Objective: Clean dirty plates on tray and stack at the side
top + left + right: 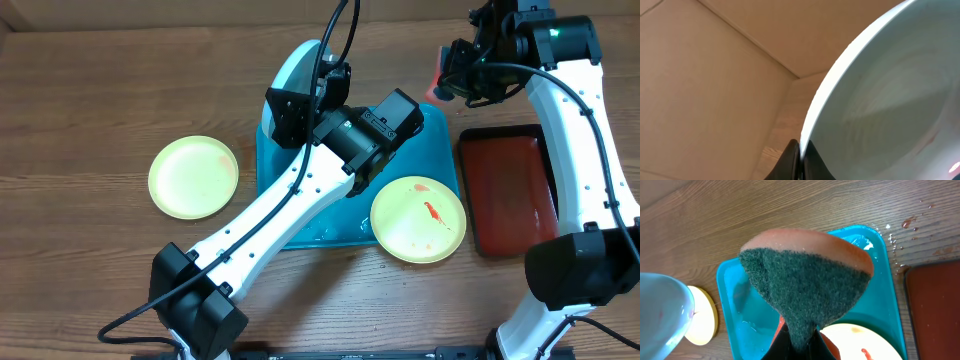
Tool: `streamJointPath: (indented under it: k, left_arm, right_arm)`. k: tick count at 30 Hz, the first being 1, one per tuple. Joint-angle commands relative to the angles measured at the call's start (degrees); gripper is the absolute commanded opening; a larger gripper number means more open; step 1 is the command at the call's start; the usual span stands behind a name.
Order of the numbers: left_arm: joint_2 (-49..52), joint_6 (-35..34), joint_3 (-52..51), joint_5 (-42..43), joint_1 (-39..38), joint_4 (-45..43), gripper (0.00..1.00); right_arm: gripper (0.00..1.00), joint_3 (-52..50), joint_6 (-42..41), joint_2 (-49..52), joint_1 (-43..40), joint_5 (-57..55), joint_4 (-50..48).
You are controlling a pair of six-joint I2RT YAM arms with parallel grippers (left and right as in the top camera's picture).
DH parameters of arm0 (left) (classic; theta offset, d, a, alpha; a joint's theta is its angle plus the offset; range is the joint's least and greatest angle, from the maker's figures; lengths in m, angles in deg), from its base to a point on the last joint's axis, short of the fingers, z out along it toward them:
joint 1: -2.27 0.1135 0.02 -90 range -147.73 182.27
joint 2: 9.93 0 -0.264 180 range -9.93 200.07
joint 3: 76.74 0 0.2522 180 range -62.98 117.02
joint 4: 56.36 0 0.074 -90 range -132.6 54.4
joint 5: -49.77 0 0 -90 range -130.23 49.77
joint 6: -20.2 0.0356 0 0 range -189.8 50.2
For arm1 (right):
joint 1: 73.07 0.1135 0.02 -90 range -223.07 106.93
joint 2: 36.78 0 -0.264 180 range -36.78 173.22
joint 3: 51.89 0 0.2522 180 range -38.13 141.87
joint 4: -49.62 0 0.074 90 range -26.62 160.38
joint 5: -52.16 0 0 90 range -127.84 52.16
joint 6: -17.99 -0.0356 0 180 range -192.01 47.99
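Note:
I will move my left gripper to the left in the overhead view, down over one pale yellow plate [193,177], and release, because that plate already lies beside the tray.
My left gripper [801,157] is shut on the rim of the light cyan plate [890,100] and holds it tilted up above the teal tray [440,150]; the plate shows in the overhead view [298,62] and the right wrist view [662,315]. My right gripper [799,342] is shut on a sponge [807,280], orange with a dark green scrub face, held above the tray [730,290]; the sponge also shows from overhead [438,75]. One pale yellow plate [418,218] with red sauce smears lies on the tray's front right corner. Another pale yellow plate [193,176] lies on the table, left of the tray.
A dark red-brown tray [505,190] with a black rim lies right of the teal tray. Water drops and red specks [905,225] lie on the wooden table beside the tray's far right corner. The left arm [270,220] crosses over the tray's left half.

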Motion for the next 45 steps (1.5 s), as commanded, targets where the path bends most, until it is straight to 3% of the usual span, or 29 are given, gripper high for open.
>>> streamJointPath:
  k: [1, 11, 25, 35, 45]
  left_arm:
    - [-0.8, -2.3, 0.4, -1.5, 0.1, -0.1, 0.04]
    - [-1.0, -2.6, 0.4, 27.4, 7.7, 2.7, 0.05]
    - [-7.5, 10.8, 0.3, 63.0, 37.7, 2.2, 0.05]
    - [-7.6, 17.4, -8.4, 78.2, 56.5, -1.3, 0.05]
    - [-7.9, 18.2, -27.7, 87.3, 69.2, -18.6, 0.04]
  right_arm:
    - [0.04, 0.1, 0.2, -0.3, 0.1, -0.2, -0.1]
    - [0.04, 0.1, 0.5, -0.3, 0.1, -0.2, 0.2]
    - [0.04, 0.1, 0.4, -0.3, 0.1, -0.2, 0.3]
    - [0.04, 0.1, 0.5, -0.3, 0.1, -0.2, 0.3]
    - [0.04, 0.1, 0.5, 0.0, 0.1, -0.2, 0.5]
